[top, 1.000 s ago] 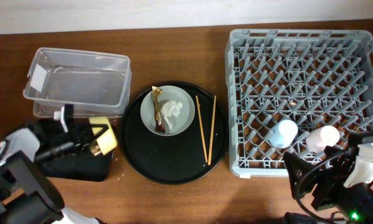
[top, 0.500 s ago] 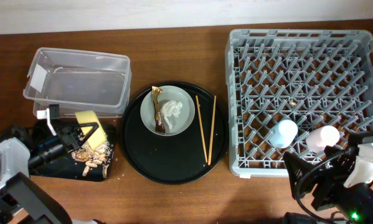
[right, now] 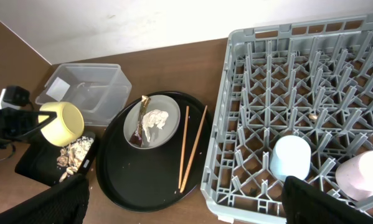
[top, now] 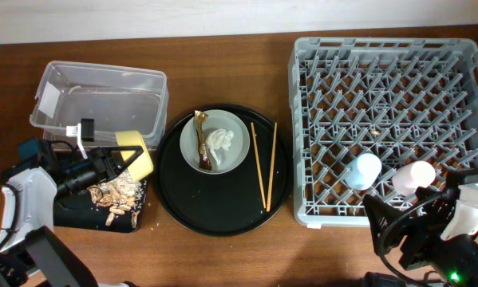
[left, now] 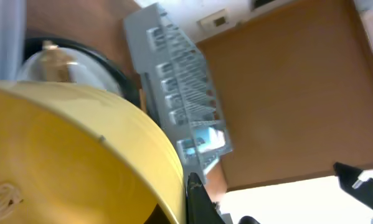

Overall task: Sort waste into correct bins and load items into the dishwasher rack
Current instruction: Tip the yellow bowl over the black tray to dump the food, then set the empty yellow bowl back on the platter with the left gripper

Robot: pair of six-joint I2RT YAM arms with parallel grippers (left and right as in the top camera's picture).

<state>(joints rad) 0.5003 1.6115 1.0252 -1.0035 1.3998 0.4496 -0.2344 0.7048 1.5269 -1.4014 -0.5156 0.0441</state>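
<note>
The near part of the round tray is bare and clear, so my left gripper will swing over the tray, turn the bowl upright, lower it onto that part and release it.
My left gripper [top: 111, 166] is shut on the rim of the small yellow bowl [top: 135, 153], held on its side over the shallow black tray [top: 71, 211]. The bowl fills the lower left of the left wrist view [left: 68, 149]. Beige food scraps [top: 115, 195] lie in that tray. The clear tub [top: 99, 108] stands just behind. The grey-green plate [top: 237, 131] holds the crumpled wrapper [top: 217, 143]. The chopsticks [top: 262, 163] lie beside the plate. The blue cup [top: 365, 170] and pink cup [top: 414, 175] stand in the grey rack [top: 390, 80]. My right gripper [right: 186, 196] is open and empty at the rack's near corner.
The plate and chopsticks rest on a large round black tray [top: 223, 203] between the bins and the rack. Bare brown table lies in front of the round tray and behind it up to the wall.
Food scraps have fallen from the tipped yellow bowl into the shallow black tray. The left gripper has since carried the bowl slightly right and back. The right arm has not moved.
</note>
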